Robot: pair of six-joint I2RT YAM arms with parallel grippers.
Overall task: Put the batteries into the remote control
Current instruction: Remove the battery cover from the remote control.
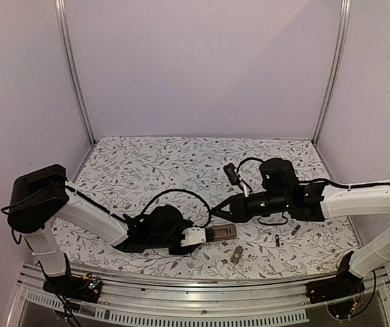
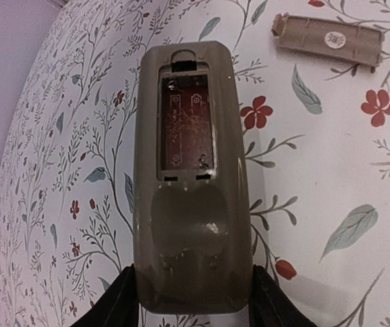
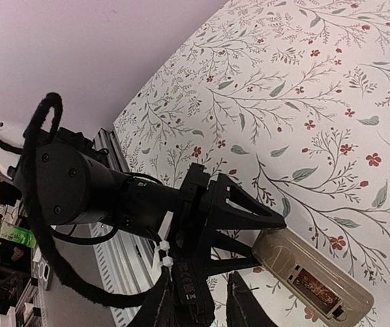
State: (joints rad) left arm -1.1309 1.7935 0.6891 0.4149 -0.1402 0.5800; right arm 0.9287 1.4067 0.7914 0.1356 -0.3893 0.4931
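The remote's uncovered bay is empty, so next I will swing my right gripper to the right in the top view, then lower it onto the battery nearer the remote (image 1: 277, 241).
The remote control (image 2: 189, 204) lies back-up on the floral cloth, its battery bay (image 2: 187, 122) uncovered and empty, showing a reddish board. My left gripper (image 2: 193, 300) is shut on the remote's near end, one black finger on each side. In the top view the remote (image 1: 223, 233) juts right from that gripper (image 1: 205, 236). Two batteries (image 1: 277, 240) (image 1: 295, 230) lie loose on the cloth to its right. My right gripper (image 1: 215, 216) hovers just behind the remote, well left of the batteries; it (image 3: 205, 306) is open and holds nothing. The right wrist view also shows the remote (image 3: 311, 276).
The flat grey cover piece (image 1: 236, 255) lies in front of the remote, near the table's front edge, and shows in the left wrist view (image 2: 328, 39). A metal rail (image 1: 195, 300) runs along the near edge. Purple walls close in the back and sides.
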